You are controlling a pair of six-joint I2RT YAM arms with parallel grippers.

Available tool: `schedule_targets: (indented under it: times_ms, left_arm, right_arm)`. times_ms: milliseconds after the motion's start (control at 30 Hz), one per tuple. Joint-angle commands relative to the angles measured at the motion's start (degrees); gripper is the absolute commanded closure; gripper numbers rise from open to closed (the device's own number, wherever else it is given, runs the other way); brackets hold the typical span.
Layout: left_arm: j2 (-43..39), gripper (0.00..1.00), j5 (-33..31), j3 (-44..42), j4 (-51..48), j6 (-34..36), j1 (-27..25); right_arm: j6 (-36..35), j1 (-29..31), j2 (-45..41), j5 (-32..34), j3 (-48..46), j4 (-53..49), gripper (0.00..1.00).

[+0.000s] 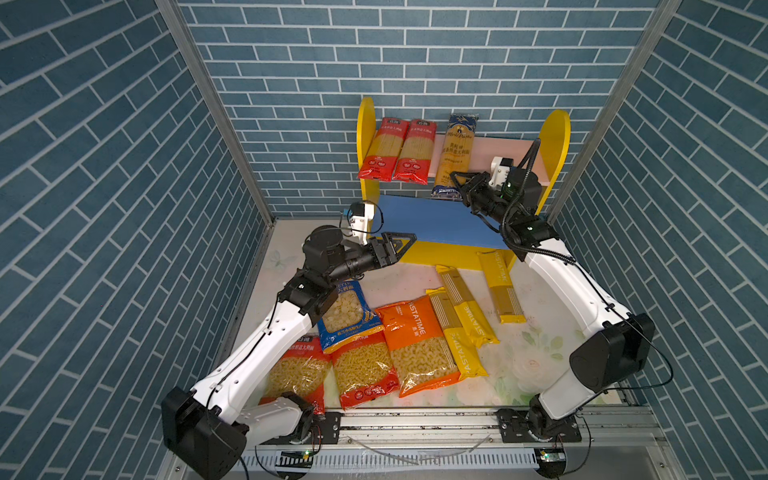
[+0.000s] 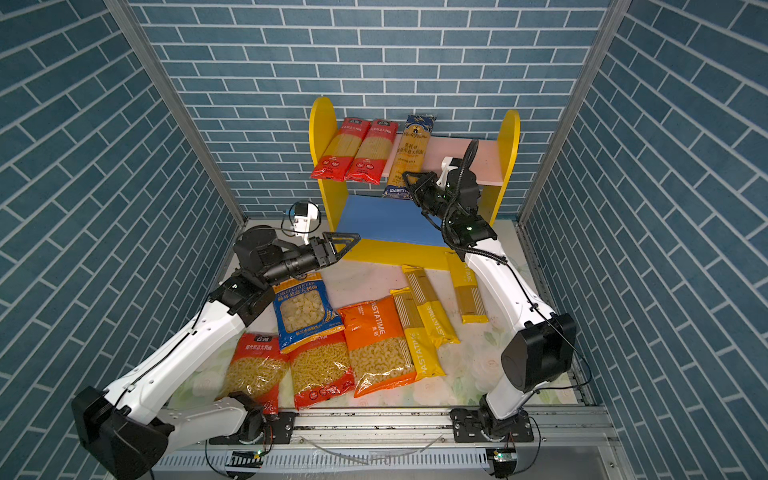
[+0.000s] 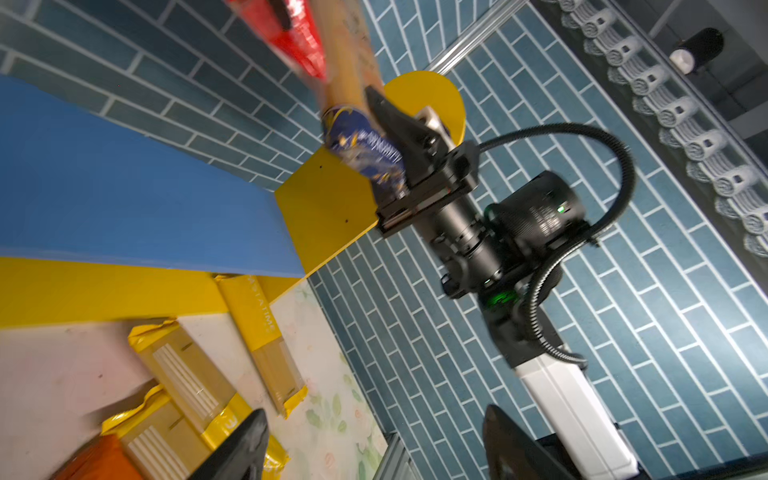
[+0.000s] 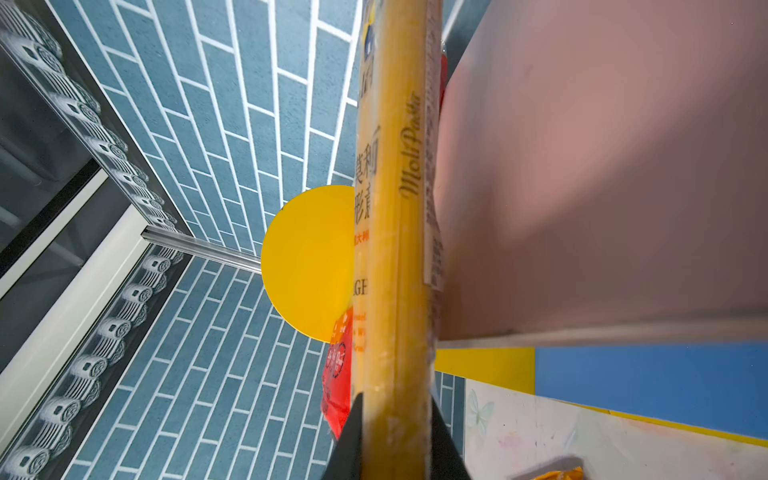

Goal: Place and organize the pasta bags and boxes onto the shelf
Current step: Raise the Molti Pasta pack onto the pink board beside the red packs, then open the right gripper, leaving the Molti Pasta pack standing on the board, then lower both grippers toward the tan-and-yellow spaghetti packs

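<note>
The part of the pink board beside the red packs lies outward of my right gripper, so my right gripper has to push the overhanging pack outward onto it next and let go of the pack's end.
The shelf (image 1: 498,156) (image 2: 490,162) stands against the back wall. Two red spaghetti packs (image 1: 382,149) (image 1: 415,151) lie on the left of its pink upper board. Beside them lies a golden spaghetti pack with dark blue ends (image 1: 457,153) (image 2: 411,153) (image 4: 395,249), its lower end hanging over the board's front edge. My right gripper (image 1: 459,185) (image 2: 409,183) (image 4: 395,407) is shut on that end. My left gripper (image 1: 405,245) (image 2: 349,245) (image 3: 376,415) hovers open and empty, low in front of the shelf's left side. The blue lower board (image 1: 432,224) is bare.
On the floral table lie a blue bag (image 1: 347,311), an orange bag (image 1: 415,345), two red bags (image 1: 297,370) (image 1: 363,370) and three yellow spaghetti packs (image 1: 455,332) (image 1: 469,307) (image 1: 500,286). Brick-patterned walls close in on three sides.
</note>
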Motion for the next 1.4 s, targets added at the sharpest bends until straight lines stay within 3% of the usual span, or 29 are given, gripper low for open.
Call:
schedule_targets:
  times_ms: [0, 233, 333, 467, 767, 967, 1133, 1367]
  left_arm:
    - [-3.61, 0.19, -2.04, -4.48, -0.03, 0.28, 0.22]
    - [-8.54, 0.18, -3.37, -11.92, 0.52, -1.62, 0.19]
    - [-8.85, 0.18, -3.48, -13.52, 2.07, -2.83, 0.15]
    - [-8.69, 0.18, -3.60, -13.81, 2.59, -2.99, 0.20]
    - [-7.88, 0.18, -3.17, -14.47, 3.45, -3.13, 0.19]
    - [-8.13, 0.18, -3.90, -16.10, 2.90, -2.93, 0.22]
    - [-8.41, 0.18, -4.73, -16.47, 1.57, -1.97, -0.10]
    - [-7.52, 0.18, -14.00, -14.42, -9.51, 7.96, -8.35]
  right_arm:
    - [1.11, -0.04, 1.38, 1.23, 6.63, 6.10, 1.00]
    - [3.22, -0.04, 5.58, 3.05, 12.91, 3.74, 0.99]
    - [2.81, -0.05, 7.90, 1.52, 17.14, 0.89, 0.79]
    - [2.44, -0.04, 8.40, 0.39, 18.35, -0.73, 0.65]
    - [-1.96, -0.45, 3.39, -1.88, 14.37, -4.86, 0.48]
    - [-5.13, -1.09, -3.08, -3.15, 6.10, -6.81, 0.35]
    - [-8.09, -1.27, -9.53, -3.87, -2.26, -9.93, 0.33]
    - [-11.34, -1.19, -23.16, -3.40, -20.15, -10.87, 0.34]
